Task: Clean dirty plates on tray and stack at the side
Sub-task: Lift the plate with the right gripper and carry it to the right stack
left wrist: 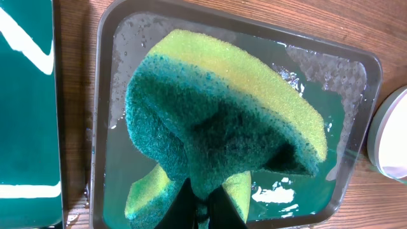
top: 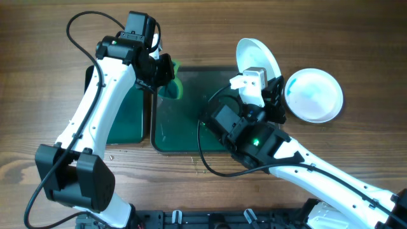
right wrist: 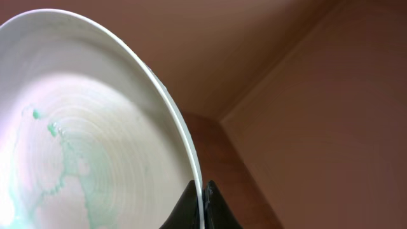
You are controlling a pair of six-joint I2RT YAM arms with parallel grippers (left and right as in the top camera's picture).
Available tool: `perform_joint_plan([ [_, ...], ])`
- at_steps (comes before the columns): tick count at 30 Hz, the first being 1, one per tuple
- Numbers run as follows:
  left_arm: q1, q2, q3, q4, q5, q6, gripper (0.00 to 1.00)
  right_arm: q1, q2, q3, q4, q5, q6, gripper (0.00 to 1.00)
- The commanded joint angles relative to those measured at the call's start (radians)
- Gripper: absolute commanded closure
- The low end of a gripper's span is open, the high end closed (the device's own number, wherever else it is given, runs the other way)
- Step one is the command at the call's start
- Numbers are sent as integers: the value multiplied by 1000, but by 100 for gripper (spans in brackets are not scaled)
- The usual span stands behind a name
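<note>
Next, my right gripper moves to the right in the overhead view and down, levelling its tilted plate onto the plate beside the tray [top: 313, 95], because that one lies flat.
My left gripper [top: 165, 73] [left wrist: 202, 205] is shut on a green and yellow sponge [top: 176, 86] [left wrist: 216, 114] and holds it over the far left corner of the wet dark green tray [top: 184, 127] [left wrist: 318, 108]. My right gripper [top: 275, 89] [right wrist: 202, 198] is shut on the rim of a white plate [top: 254, 54] [right wrist: 95, 127] and holds it tilted on edge above the tray's far right corner. Faint teal smears show on its inner face. A second plate [top: 315, 95] with teal smears lies on the table right of the tray. Its edge shows in the left wrist view [left wrist: 391, 140]. No third plate shows.
A smaller green tray [top: 127, 124] [left wrist: 25, 95] lies directly left of the dark tray, partly under my left arm. My right arm crosses the near right of the table. Black fixtures line the near table edge.
</note>
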Motion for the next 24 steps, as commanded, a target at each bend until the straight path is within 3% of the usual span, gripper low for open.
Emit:
perform_joint_plan([
  [1, -3, 7, -6, -1, -16, -13, 96, -22, -17, 1, -3, -232, -8, 96],
  [6, -3, 7, -7, -4, -17, -13, 96, -196, 11, 1, -11, -841, 30, 96],
  [10, -3, 7, -7, -16, -17, -13, 96, -463, 20, 1, 13, -1315, 98, 96],
  [12, -3, 7, -7, -16, -21, -13, 96, -597, 21, 1, 17, -1444, 124, 96],
  [16, -3, 7, -7, -15, -24, -13, 96, -919, 34, 0, -19, -1546, 196, 96],
  [24, -3, 7, -7, -14, -24, -13, 96, -1272, 194, 0, -22, -1491, 254, 96],
])
